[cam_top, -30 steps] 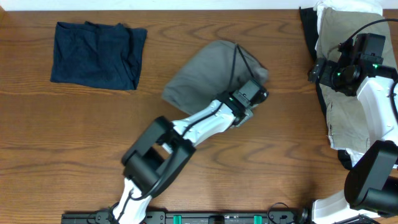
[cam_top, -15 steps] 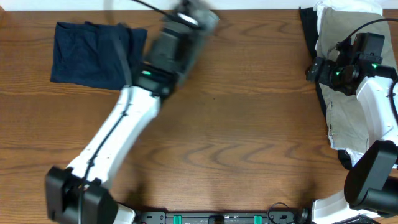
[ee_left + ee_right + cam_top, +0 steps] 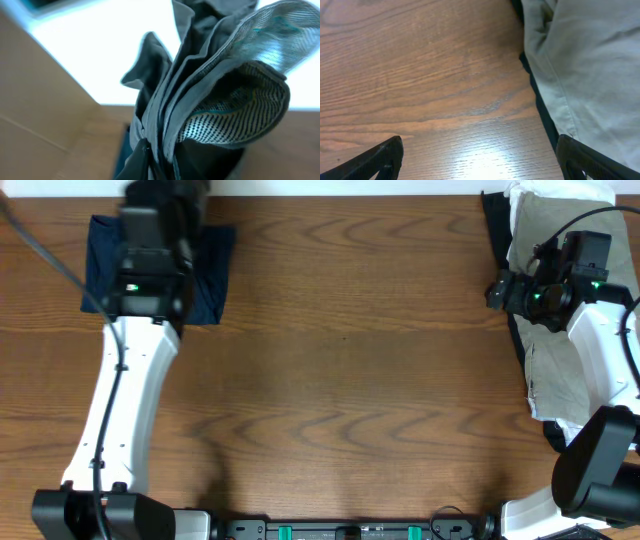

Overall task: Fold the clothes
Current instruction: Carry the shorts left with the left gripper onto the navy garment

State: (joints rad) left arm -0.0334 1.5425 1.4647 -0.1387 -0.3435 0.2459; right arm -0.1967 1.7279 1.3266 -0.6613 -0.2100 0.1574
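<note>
To release the bunched mid-grey shorts over the folded navy piece (image 3: 123,151), my left gripper should lower toward that piece first.
My left gripper (image 3: 150,161) is shut on the bunched mid-grey shorts (image 3: 200,70); their pale speckled inner waistband (image 3: 235,117) hangs open toward the camera. In the overhead view the left gripper (image 3: 168,198) is at the far left back edge, over the folded navy piece (image 3: 212,268), and the arm hides the shorts. My right gripper (image 3: 497,292) is open and empty, low over bare wood just left of the pile, with its fingers (image 3: 385,156) wide apart. The khaki-tan piece (image 3: 590,65) lies on a black piece (image 3: 540,100).
The pile at the right edge holds the khaki-tan piece (image 3: 552,370), a white piece (image 3: 522,208) and a black piece (image 3: 495,220). The wooden table (image 3: 350,360) spans the middle. The right arm's base (image 3: 590,470) stands at the front right.
My left arm has swung from the table's middle to the far left back with the grey shorts in its grip, and now hangs over the navy piece. The right gripper has barely moved.
</note>
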